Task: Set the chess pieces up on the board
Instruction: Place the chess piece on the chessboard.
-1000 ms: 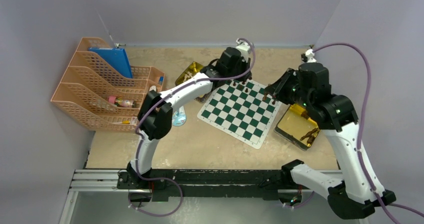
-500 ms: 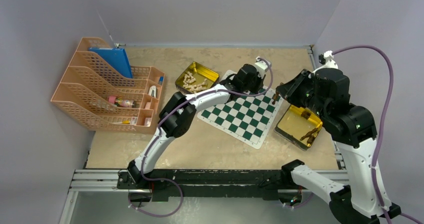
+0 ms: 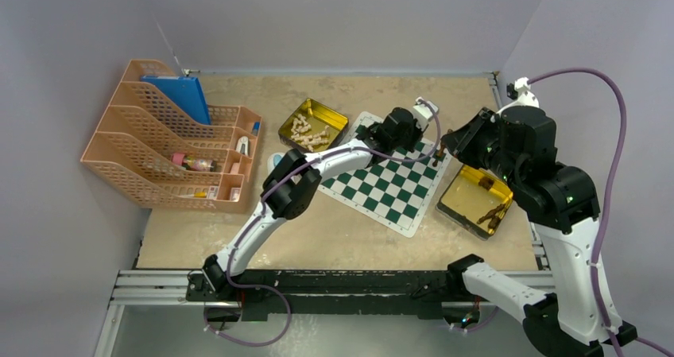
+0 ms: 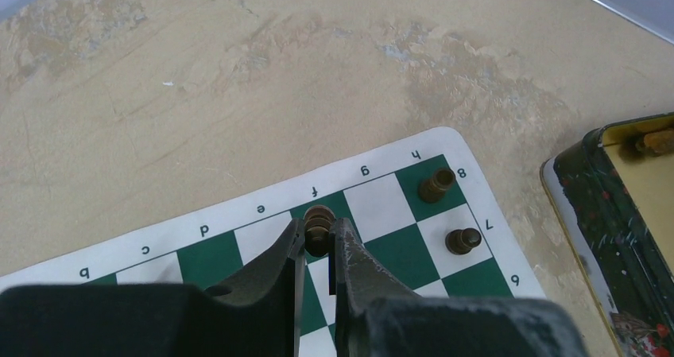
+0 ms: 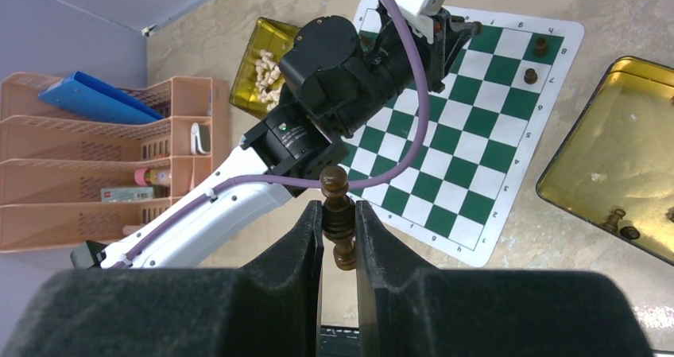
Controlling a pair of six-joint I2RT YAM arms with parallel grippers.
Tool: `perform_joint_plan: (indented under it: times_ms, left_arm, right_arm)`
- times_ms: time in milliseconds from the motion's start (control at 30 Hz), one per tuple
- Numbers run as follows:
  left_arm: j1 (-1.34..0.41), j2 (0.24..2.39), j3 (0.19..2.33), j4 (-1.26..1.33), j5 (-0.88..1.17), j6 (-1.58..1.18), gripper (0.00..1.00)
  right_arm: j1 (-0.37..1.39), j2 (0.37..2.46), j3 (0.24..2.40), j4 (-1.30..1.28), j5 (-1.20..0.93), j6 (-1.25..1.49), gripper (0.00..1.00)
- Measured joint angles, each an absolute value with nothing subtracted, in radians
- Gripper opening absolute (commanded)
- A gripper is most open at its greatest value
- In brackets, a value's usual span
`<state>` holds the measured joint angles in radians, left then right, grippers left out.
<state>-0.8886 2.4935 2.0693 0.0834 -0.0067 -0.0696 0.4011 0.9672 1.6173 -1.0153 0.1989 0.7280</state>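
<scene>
To release the dark brown piece on the green far-row square marked f (image 3: pixel 420 146) (image 4: pixel 326 227), my left gripper should lower first.
The green-and-white board (image 3: pixel 381 186) lies mid-table. My left gripper (image 4: pixel 318 242) is shut on a dark brown piece (image 4: pixel 319 223) right over the far-row square marked f. It reaches over the board's far edge in the top view (image 3: pixel 395 128). Two dark pieces stand at the corner, on h8 (image 4: pixel 435 185) and h7 (image 4: pixel 462 239). My right gripper (image 5: pixel 338 218) is shut on a tall dark brown piece (image 5: pixel 335 206), held high above the table to the right of the board (image 5: pixel 469 146). It shows by the board's right corner in the top view (image 3: pixel 461 141).
A gold tin (image 3: pixel 312 124) of pale pieces sits left of the board. A second gold tin (image 3: pixel 475 200) with a few dark pieces (image 5: pixel 620 222) sits at the right. An orange file rack (image 3: pixel 167 138) stands far left. Walls close in behind and at the right.
My left gripper has moved right along the board's far edge with its piece. My right arm has pulled back to the right and risen, still holding its piece.
</scene>
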Motion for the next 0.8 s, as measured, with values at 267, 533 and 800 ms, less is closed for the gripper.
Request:
perform_joint_plan:
  times_ms: [267, 533, 800]
  left_arm:
    - [-0.898, 2.518, 2.074, 0.088, -0.012, -0.032, 0.0]
    - [-0.899, 2.539, 2.081, 0.088, -0.02, -0.03, 0.02]
    - [-0.899, 2.572, 2.11, 0.086, -0.023, -0.028, 0.06]
  right_arm:
    - [0.401, 0.967, 1.622, -1.02, 0.219, 0.712, 0.0]
    - [0.401, 0.965, 1.629, -1.021, 0.22, 0.699, 0.0]
    - [0.401, 0.952, 1.636, -1.021, 0.22, 0.694, 0.0]
